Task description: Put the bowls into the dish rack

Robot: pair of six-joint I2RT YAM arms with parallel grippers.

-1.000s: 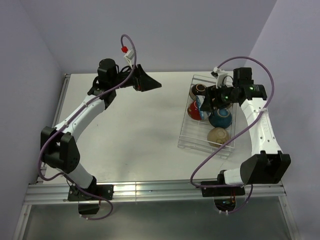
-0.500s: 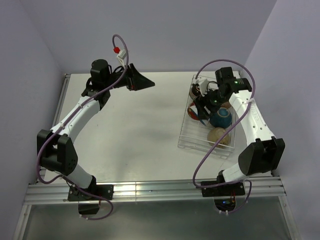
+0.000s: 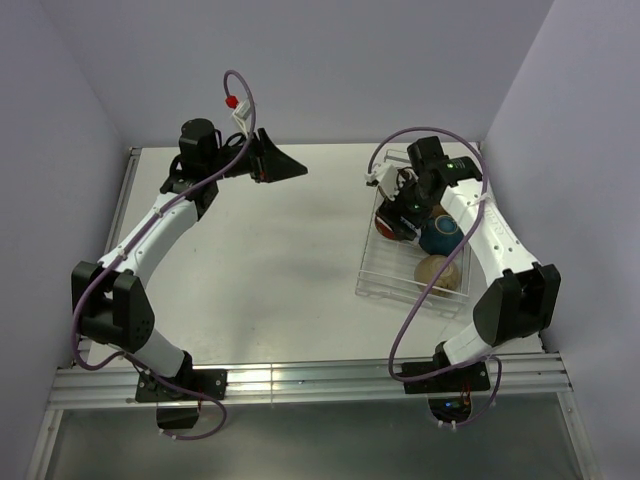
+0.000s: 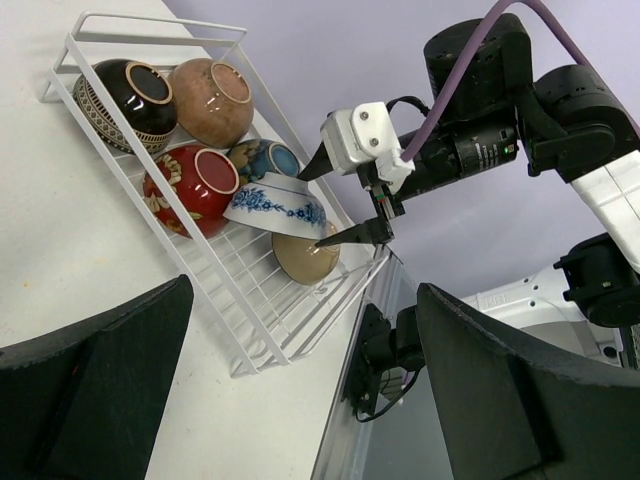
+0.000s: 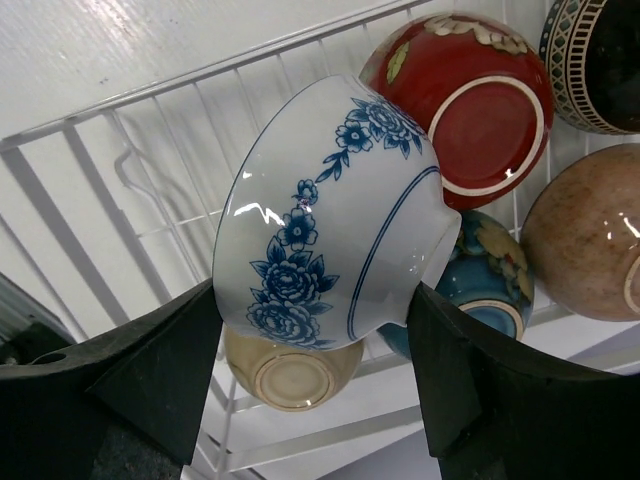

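Note:
My right gripper needs to go back and down to the empty wires beside the cream bowl and let go of the blue-patterned bowl there.
The dish rack lies at the table's right side, and its grid fills the right wrist view. My right gripper is shut on the blue-patterned white bowl, which hangs tilted just above the rack. In the rack rest a red bowl, a black patterned bowl, a tan-brown bowl, a blue bowl and a cream bowl; the cream one sits right below the held bowl. My left gripper hangs open and empty over the far middle of the table.
A metal rail runs along the table's near edge by both arm bases. Purple walls close the table at the back and on both sides. The right arm's purple cable loops down past the rack's near end.
My right gripper has carried the blue-patterned bowl leftward over the rack, toward the red bowl. The left arm shifted slightly left early on, then stayed still.

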